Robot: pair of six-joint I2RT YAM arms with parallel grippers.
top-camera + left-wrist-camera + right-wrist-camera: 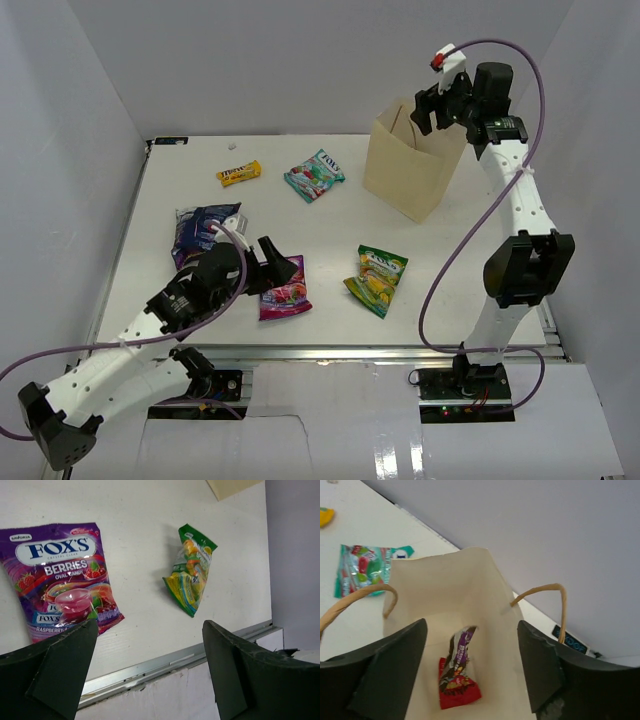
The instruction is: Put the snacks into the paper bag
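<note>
The yellow bar's middle gets my left gripper next, which moves outward, then lowers onto it, since the bar lies clear of other packets.
The tan paper bag [410,165] stands upright at the back right. My right gripper [440,105] hovers over its mouth, open, nothing between its fingers. In the right wrist view a small red pouch [457,680] is down inside the bag [445,580], below my right gripper [472,665]. My left gripper [275,268] is open and empty, well above the near end of the purple packet [283,290]. In the left wrist view the purple packet [60,580] lies flat ahead of the left gripper [150,645]. The green-yellow packet [375,278] lies to its right.
A dark blue packet [200,228] lies partly under my left arm. A yellow bar [239,173] and a teal packet [314,176] lie at the back, left of the bag. The table's metal front edge [165,662] is below the left fingers. White walls enclose the table.
</note>
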